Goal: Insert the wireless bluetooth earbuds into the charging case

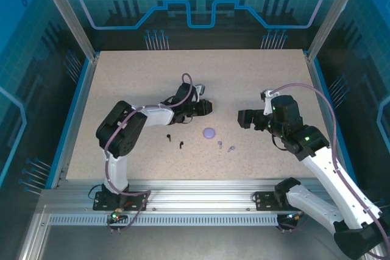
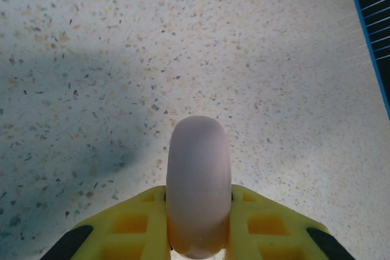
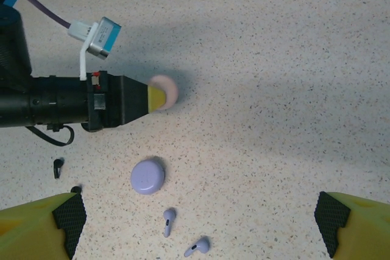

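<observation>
The left gripper brings the pink round charging case [image 2: 199, 175] down to the speckled table below next to release it, since the case still hangs above the table.
My left gripper [image 2: 199, 226] is shut on a pale pink round charging case [image 2: 199, 175], held edge-on between its yellow fingers [image 2: 268, 229] with the lid closed. From the right wrist view the same pink case [image 3: 167, 89] sticks out of the left gripper [image 3: 159, 97] above the table. A closed lilac charging case [image 1: 209, 133] [image 3: 147, 176] lies on the table, with two lilac earbuds [image 3: 169, 221] [image 3: 198, 246] just beside it. Two black earbuds [image 1: 169, 136] [image 1: 181, 145] lie left of it. My right gripper [image 1: 244, 119] [image 3: 198, 226] hangs open above the lilac items, holding nothing.
The speckled beige table [image 1: 134, 77] is bounded by a blue rim [image 1: 317, 89] and metal posts. The two grippers face each other near the table's centre, a short gap apart. A cable and small white connector [image 3: 97, 36] ride on the left wrist.
</observation>
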Available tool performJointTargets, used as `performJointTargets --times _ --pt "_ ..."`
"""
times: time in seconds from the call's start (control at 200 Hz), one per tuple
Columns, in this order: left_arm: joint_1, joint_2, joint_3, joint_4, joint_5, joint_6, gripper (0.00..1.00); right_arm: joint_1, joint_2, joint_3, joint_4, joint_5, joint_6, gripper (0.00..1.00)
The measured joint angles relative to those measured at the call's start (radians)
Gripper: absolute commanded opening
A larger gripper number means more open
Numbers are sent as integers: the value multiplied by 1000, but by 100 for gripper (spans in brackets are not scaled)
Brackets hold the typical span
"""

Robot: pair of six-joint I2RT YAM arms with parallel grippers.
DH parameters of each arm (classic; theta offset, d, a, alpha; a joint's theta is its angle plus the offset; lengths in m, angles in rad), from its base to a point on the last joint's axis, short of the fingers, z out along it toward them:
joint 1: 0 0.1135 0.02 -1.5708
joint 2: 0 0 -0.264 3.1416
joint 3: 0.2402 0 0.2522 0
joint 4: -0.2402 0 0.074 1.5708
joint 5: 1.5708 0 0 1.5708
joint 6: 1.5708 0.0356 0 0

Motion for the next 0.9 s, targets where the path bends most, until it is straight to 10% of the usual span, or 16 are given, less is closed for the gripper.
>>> performJointTargets --times 0.39,0.9 --pt "9 80 37 -2 -8 -77 12 0 -43 -5 -1 38 5 100" --pt "14 63 30 -8 -42 -85 56 -26 -38 13 -51 47 -51 100"
